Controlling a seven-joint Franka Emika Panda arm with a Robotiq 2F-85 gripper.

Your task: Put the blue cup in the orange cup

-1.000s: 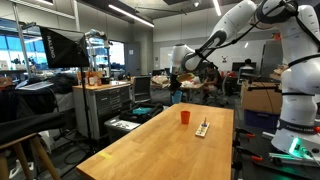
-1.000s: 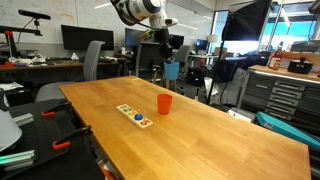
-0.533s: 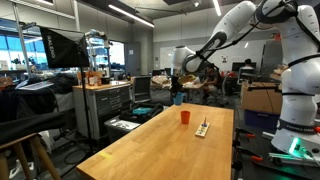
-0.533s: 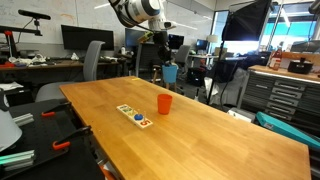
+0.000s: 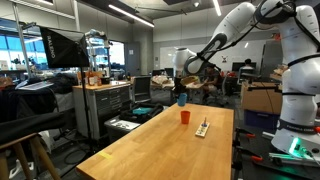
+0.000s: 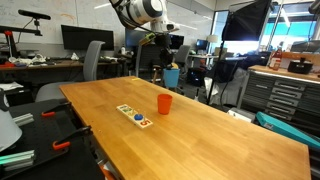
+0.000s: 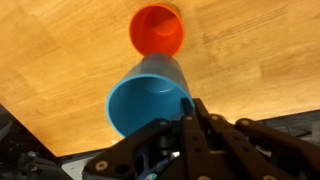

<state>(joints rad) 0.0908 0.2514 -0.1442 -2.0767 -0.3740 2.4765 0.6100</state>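
Next I will bring my gripper over the orange cup's opening (image 6: 165,96) (image 7: 157,30), lower it and free the blue cup inside, because the blue cup hangs higher and to one side.
My gripper (image 7: 190,115) is shut on the blue cup (image 7: 148,95) and holds it in the air above the far end of the wooden table. In the wrist view the cup's open mouth faces the camera and the orange cup (image 7: 158,30) stands upright on the table just beyond it. In both exterior views the blue cup (image 6: 171,76) (image 5: 182,100) hangs behind and above the orange cup (image 6: 164,104) (image 5: 185,116), apart from it.
A wooden peg board with coloured marks (image 6: 134,115) (image 5: 203,128) lies on the wooden table (image 6: 200,140) near the orange cup. Office chairs (image 6: 95,62), desks, monitors and a metal cabinet (image 5: 105,105) surround the table.
The arm has moved the blue cup slightly nearer to the orange cup. The orange cup and the peg board have not moved.
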